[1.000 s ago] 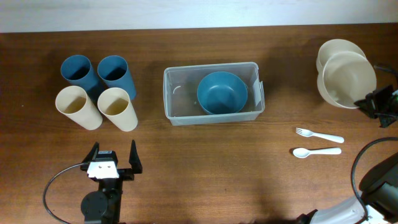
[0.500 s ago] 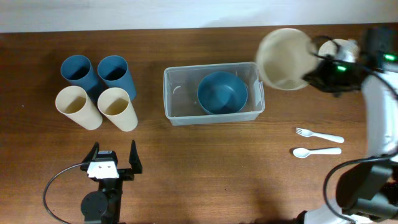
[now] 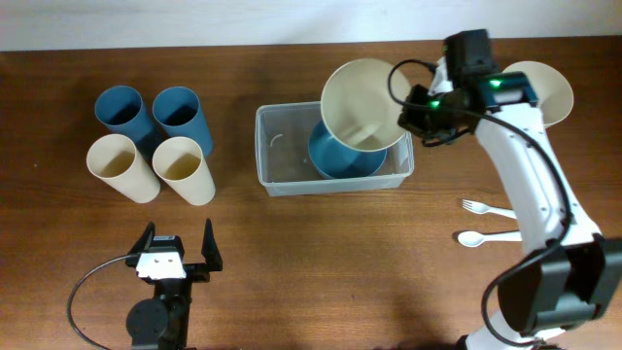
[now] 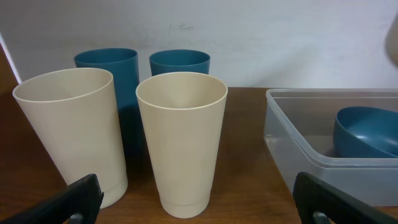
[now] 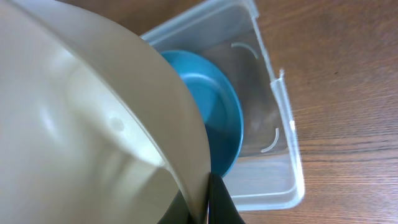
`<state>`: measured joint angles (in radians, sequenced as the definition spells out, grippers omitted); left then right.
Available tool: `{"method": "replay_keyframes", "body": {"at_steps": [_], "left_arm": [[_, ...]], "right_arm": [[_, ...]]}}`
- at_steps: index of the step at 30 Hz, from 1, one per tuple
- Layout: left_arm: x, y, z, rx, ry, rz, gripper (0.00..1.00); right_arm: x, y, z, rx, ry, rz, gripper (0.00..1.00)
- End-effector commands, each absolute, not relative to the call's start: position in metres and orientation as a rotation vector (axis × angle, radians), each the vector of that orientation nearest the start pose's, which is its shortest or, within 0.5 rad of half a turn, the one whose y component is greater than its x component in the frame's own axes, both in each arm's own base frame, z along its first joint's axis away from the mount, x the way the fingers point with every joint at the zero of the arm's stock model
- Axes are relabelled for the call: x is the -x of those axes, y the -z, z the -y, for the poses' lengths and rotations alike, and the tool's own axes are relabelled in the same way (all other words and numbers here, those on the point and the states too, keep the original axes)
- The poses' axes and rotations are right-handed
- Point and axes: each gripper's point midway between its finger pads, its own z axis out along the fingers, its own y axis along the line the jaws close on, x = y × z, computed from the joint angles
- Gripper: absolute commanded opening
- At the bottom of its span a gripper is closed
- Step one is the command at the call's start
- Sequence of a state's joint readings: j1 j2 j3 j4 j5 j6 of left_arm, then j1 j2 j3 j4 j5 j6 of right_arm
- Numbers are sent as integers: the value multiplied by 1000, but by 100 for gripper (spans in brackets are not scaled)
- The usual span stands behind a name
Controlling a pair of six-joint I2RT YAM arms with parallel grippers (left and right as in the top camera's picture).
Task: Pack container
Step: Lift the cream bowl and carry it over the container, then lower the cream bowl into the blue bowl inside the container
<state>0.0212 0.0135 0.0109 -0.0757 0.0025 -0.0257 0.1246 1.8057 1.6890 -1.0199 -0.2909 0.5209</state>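
My right gripper holds the cream bowl's rim and will next go down into the container [image 3: 282, 160] to the blue bowl [image 3: 335, 156]. It will let go of the rim there, since the blue bowl stands open beneath it.
The clear plastic container [image 3: 282, 160] sits at the table's middle with a blue bowl [image 3: 335, 156] inside; both show in the right wrist view, container [image 5: 283, 118] and bowl [image 5: 217, 106], and in the left wrist view, container [image 4: 298, 146] and bowl [image 4: 367, 130]. My right gripper [image 3: 413, 107] is shut on the rim of a cream bowl [image 3: 362, 104], holding it tilted above the container's right half; the bowl fills the left half of the right wrist view [image 5: 93, 124]. My left gripper [image 3: 175, 255] is open and empty near the front edge, facing the cups.
Two blue cups [image 3: 151, 115] and two cream cups [image 3: 151, 167] stand at the left. Another cream bowl [image 3: 544, 89] sits at the far right. A white fork [image 3: 498, 209] and white spoon [image 3: 494, 236] lie at the right front.
My right gripper lifted the cream bowl off the stack at the far right and carried it left, over the container. The left arm has not moved.
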Motion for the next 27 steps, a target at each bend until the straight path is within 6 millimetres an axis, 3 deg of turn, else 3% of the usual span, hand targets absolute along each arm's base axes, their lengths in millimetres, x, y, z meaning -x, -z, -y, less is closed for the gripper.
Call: {"method": "replay_keyframes", "body": {"at_steps": [1,10,27], "left_arm": [[-246,-156,-7,34,-10,-1651,100],[-246,-156,-7,34,-10,-1651,100],[-246,-156,-7,33,-11,-1651,100]], "right_arm": [[-429,-176,-114,-448,-519,-2742,4],[-443,-149,-118,-469,-499,-2763,4],[-442,-119,-119,-492,-486,-2837,4]]}}
